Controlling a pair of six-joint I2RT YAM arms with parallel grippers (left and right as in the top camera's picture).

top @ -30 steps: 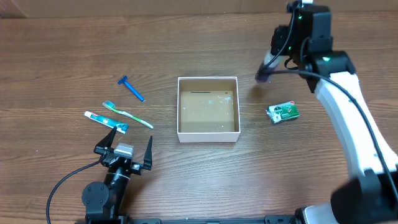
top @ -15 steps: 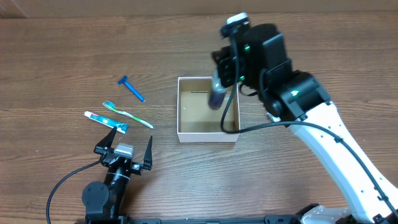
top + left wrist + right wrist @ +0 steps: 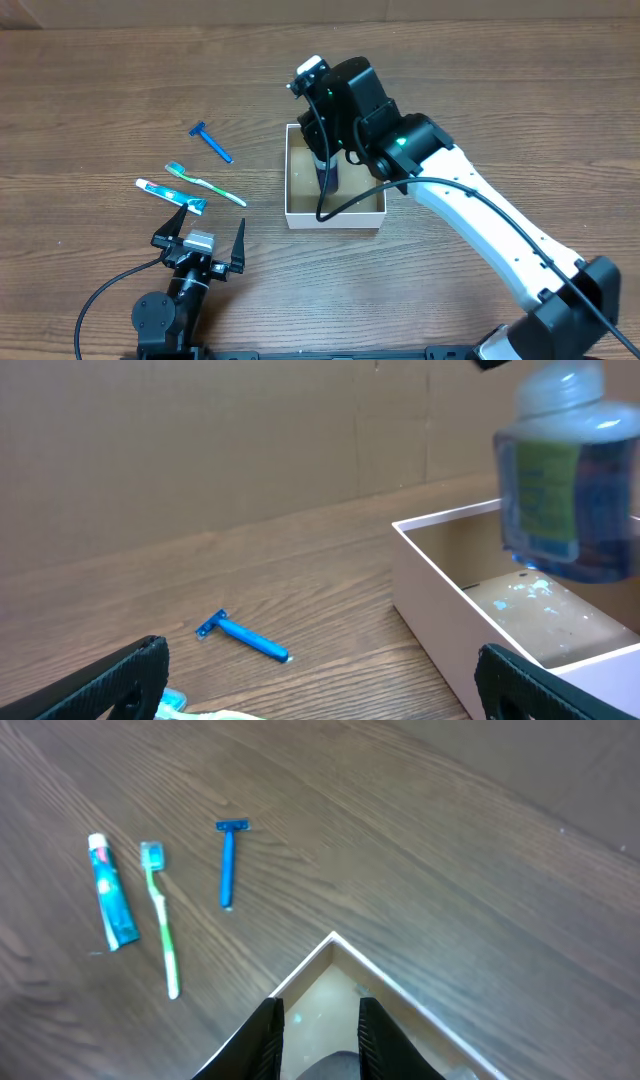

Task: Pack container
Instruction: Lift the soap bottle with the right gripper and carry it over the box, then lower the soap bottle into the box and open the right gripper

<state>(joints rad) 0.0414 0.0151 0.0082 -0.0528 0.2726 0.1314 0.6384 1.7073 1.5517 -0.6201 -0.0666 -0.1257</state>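
Observation:
I will move my right gripper toward the container's free far corner by the razor before I lower the bottle into the container.
The container (image 3: 335,219) is a square white-walled box with a brown floor at the table's middle. My right gripper (image 3: 322,152) is shut on a clear blue bottle (image 3: 327,178) and holds it upright over the container's left half. In the left wrist view the bottle (image 3: 565,490) hangs over the container's floor. In the right wrist view the fingers (image 3: 318,1020) flank the bottle's dark top (image 3: 335,1068) above the container's corner (image 3: 333,940). My left gripper (image 3: 200,235) is open and empty near the front left; it also shows in the left wrist view (image 3: 320,680).
A blue razor (image 3: 211,142), a green toothbrush (image 3: 205,184) and a toothpaste tube (image 3: 170,195) lie on the wood left of the container. The right wrist view shows the razor (image 3: 229,863), toothbrush (image 3: 160,920) and tube (image 3: 110,890). The right arm covers the table right of the container.
My right gripper has carried the bottle leftward from right of the container to over its left half. The left arm has not moved.

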